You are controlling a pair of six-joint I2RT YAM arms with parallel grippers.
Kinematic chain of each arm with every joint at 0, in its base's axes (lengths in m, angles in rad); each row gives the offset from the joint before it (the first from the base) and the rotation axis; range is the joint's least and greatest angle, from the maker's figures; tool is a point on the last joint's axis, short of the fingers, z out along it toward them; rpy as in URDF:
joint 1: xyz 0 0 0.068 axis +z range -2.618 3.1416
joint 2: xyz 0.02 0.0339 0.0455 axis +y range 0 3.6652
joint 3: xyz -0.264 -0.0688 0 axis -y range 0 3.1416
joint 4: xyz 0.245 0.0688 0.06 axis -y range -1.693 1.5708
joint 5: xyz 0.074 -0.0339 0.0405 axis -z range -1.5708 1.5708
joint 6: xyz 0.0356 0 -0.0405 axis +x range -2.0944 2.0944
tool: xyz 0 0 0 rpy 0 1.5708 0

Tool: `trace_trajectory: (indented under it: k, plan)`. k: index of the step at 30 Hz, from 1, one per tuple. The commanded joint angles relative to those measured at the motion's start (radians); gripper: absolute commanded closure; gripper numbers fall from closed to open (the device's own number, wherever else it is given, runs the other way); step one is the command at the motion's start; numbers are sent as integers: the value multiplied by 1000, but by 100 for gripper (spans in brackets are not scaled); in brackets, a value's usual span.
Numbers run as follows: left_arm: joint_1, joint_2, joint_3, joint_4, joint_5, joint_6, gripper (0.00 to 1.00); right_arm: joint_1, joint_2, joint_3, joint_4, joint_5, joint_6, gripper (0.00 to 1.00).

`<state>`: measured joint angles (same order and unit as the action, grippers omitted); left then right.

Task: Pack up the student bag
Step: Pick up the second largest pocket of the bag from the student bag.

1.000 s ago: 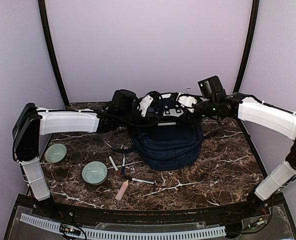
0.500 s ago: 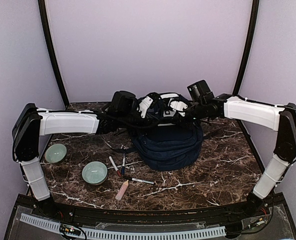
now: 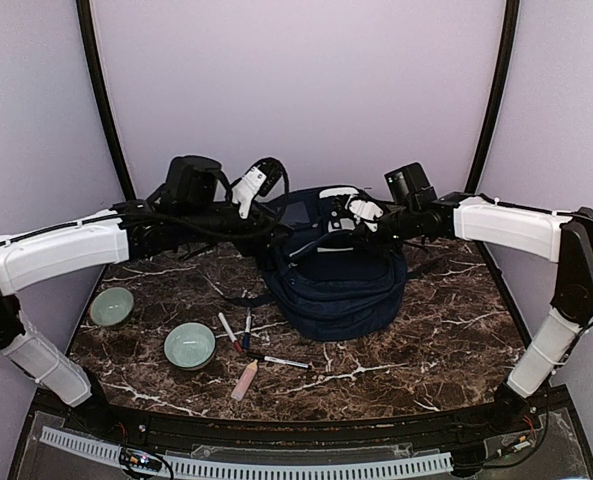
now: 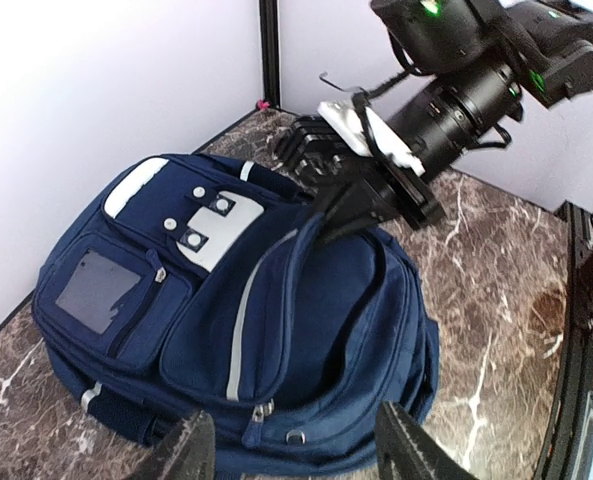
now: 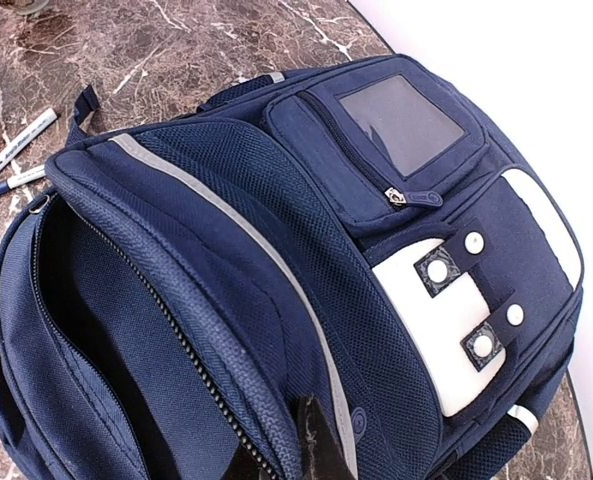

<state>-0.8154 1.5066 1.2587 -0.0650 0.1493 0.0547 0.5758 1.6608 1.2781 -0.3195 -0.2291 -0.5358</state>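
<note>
My right gripper holds the bag open. My left gripper needs to move back and down onto the white body of the crosswise marker before the bag.
The student bag [image 3: 341,285], a navy-blue backpack with grey stripe trim and white patches, lies at the back middle of the table. Its main zipper [image 5: 126,270] is parted, showing dark lining. My right gripper [image 3: 344,218] is shut on the bag's raised opening edge; the right wrist view shows its fingertips [image 5: 311,450] pinched on the fabric beside the zipper. In the left wrist view the right gripper [image 4: 323,220] is lifting that edge. My left gripper [image 3: 256,190] hovers open to the left of the bag, above it and apart from it. Its fingers [image 4: 191,450] frame the bag [image 4: 306,300] below, holding nothing.
Two pale green bowls [image 3: 110,305] [image 3: 189,345] sit at the front left. Markers [image 3: 231,330] [image 3: 286,362] and a small pinkish tube [image 3: 244,380] lie in front of the bag. Purple walls and black corner posts [image 3: 108,110] close the back.
My left gripper has let go of the bag, opened and pulled back to the left. My right gripper has moved onto the bag's opening edge and shut on it.
</note>
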Motion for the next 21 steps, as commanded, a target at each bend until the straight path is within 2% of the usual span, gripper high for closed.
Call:
trace_trajectory:
  k: [1, 7, 12, 18, 21]
  plan:
    - [-15, -111, -79, -278, 47, 111, 45, -12, -45, 5, 71, 7, 42, 100]
    - [-128, -57, -81, -509, 26, 252, 50, -11, -42, 12, 62, -4, 52, 100]
    - [-190, 148, 56, -679, 54, 303, 58, -10, -33, 9, 63, -3, 55, 100]
    - [-220, 343, 158, -717, 6, 314, 49, -7, -28, 13, 53, -19, 57, 100]
    - [-235, 419, 193, -736, -25, 327, 49, -5, -30, 15, 52, -19, 57, 100]
